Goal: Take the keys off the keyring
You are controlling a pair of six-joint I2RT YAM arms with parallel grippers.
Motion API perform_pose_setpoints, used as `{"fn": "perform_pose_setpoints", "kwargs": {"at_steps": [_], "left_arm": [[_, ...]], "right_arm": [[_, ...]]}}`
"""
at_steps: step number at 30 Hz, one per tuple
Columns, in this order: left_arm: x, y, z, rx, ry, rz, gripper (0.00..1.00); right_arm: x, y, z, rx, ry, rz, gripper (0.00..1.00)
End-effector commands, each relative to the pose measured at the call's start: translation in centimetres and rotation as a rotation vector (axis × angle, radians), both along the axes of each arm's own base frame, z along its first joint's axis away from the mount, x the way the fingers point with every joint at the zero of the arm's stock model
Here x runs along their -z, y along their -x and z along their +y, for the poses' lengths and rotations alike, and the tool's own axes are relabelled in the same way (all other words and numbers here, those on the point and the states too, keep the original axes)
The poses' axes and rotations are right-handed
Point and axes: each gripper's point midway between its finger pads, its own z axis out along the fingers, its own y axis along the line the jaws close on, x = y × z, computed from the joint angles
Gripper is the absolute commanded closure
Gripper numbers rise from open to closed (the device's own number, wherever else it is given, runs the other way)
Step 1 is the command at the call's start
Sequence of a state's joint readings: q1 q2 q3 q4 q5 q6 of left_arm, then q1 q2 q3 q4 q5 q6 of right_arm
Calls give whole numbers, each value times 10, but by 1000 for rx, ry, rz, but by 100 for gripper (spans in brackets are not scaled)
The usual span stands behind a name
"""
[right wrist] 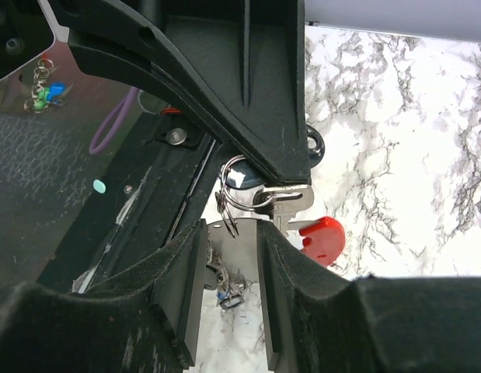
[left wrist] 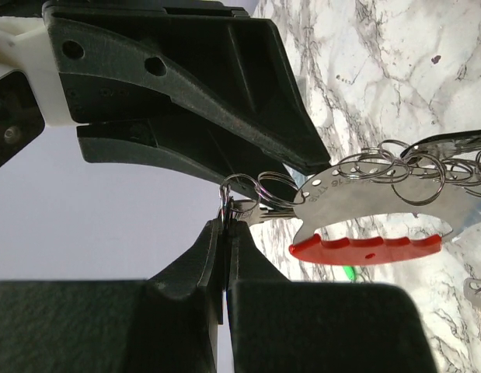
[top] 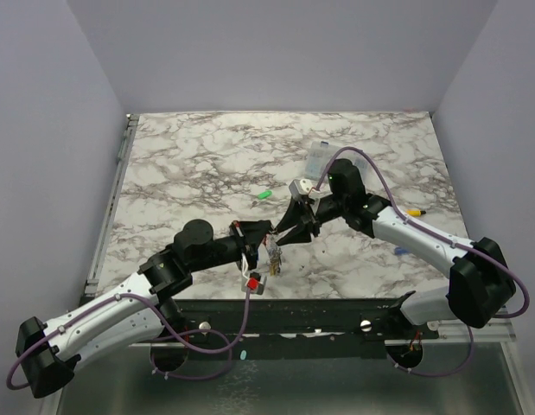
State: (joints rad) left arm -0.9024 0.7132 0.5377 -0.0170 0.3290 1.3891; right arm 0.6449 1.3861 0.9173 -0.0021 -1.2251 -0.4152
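I will move my left gripper to the left in the top view, turn it downward and lower it to release the keyring [left wrist: 238, 190], because the tabletop is bare there.
My left gripper [top: 260, 232] is shut on a thin wire keyring [left wrist: 238, 190], held above the table at centre front. A silver key [left wrist: 252, 211] hangs on that ring beside my shut fingertips [left wrist: 213, 233]. Several more rings link it to a curved metal plate with a red grip [left wrist: 364, 249]. My right gripper [top: 289, 232] is open just to the right. In the right wrist view, the right gripper [right wrist: 231, 233] straddles the plate just below the keyring [right wrist: 242, 185] and the key [right wrist: 291, 200], touching neither.
A green-tagged key [top: 265, 194] lies behind the grippers. A yellow object with a dark tip [top: 414, 211] and a blue-tagged key [top: 401, 252] lie at the right. A clear plastic box [top: 321, 156] sits at the back. The hanging bundle [top: 271, 259] and red grip [top: 252, 284] are near the front edge.
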Motion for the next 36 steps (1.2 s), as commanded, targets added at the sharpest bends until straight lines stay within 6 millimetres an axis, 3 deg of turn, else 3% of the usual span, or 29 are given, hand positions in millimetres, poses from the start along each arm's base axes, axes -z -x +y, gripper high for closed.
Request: {"fn": "perform_pose_setpoints", "kwargs": {"at_steps": [1,7,11,13,19,27,36], "left_arm": [[-30,5,-7,49,57,-54,100],[-29,1,-7,28,54,-45,100],[-23,0,-2,8,50,-38,100],[-21,1,-1,4,49,-38,100],[-17,-1,10,-44,62,-31,100],[-1,9,12,2,33,-60,100],[-2,0,-8,26,36,-55,100]], "right_arm": [[-13,3,0,-27,-22,-7,62],[-13,5,-1,-34,-22,-9,84],[-16,5,-1,-29,-19,3,85],[-19,7,-1,-34,-20,15,98],[-27,-2,-4,23,-45,114,99],[-63,-7,-16,72,-205,294,99],[-56,-12,-13,111,-241,431,99]]}}
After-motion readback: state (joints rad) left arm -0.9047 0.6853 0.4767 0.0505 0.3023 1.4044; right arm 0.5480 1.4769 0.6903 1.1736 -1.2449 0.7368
